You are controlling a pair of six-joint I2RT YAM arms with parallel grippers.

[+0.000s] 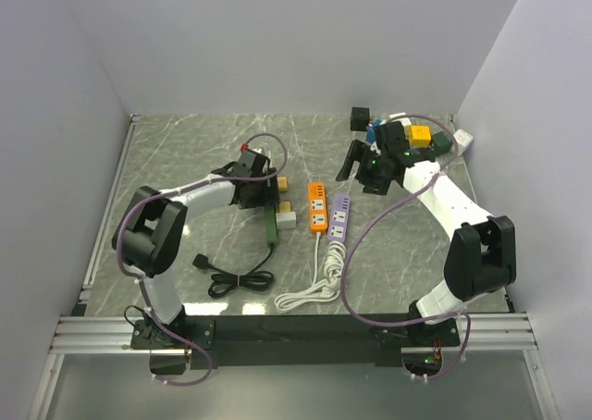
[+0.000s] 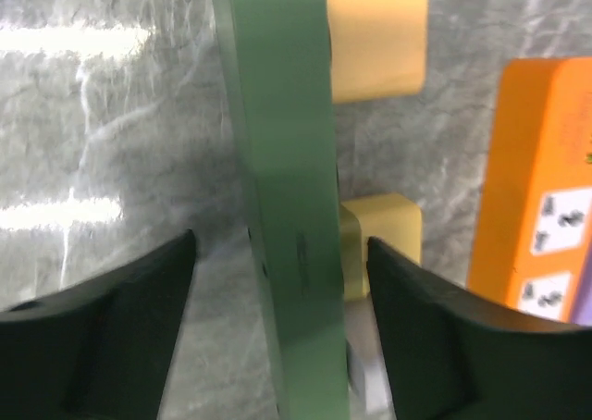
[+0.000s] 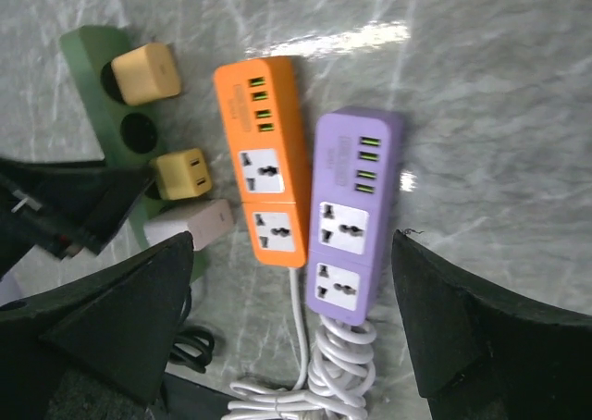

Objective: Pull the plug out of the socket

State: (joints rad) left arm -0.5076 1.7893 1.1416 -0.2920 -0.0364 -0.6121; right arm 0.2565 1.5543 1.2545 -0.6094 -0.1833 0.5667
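Note:
My open right gripper goes left in the top view and down around the tan plug (image 1: 282, 185) (image 3: 147, 74) next, since it sticks out from the green power strip's side.
A green power strip (image 1: 271, 221) lies left of centre with three plugs in its side: a tan one (image 3: 145, 71), a yellow one (image 3: 182, 173) and a pale white one (image 3: 190, 224). My left gripper (image 1: 268, 191) is open over it. In the left wrist view the gripper (image 2: 280, 244) straddles the green strip (image 2: 287, 161), and the yellow plug (image 2: 388, 235) sits just inside the right finger (image 2: 435, 327). My right gripper (image 1: 357, 166) is open and empty, held above the table. In its wrist view the gripper (image 3: 293, 244) looks down on the strips.
An orange power strip (image 1: 317, 207) and a purple one (image 1: 339, 218) lie side by side at centre, their white cords (image 1: 313, 290) coiled near the front. A black cable (image 1: 236, 277) lies front left. Coloured adapters (image 1: 418, 136) are piled at the back right.

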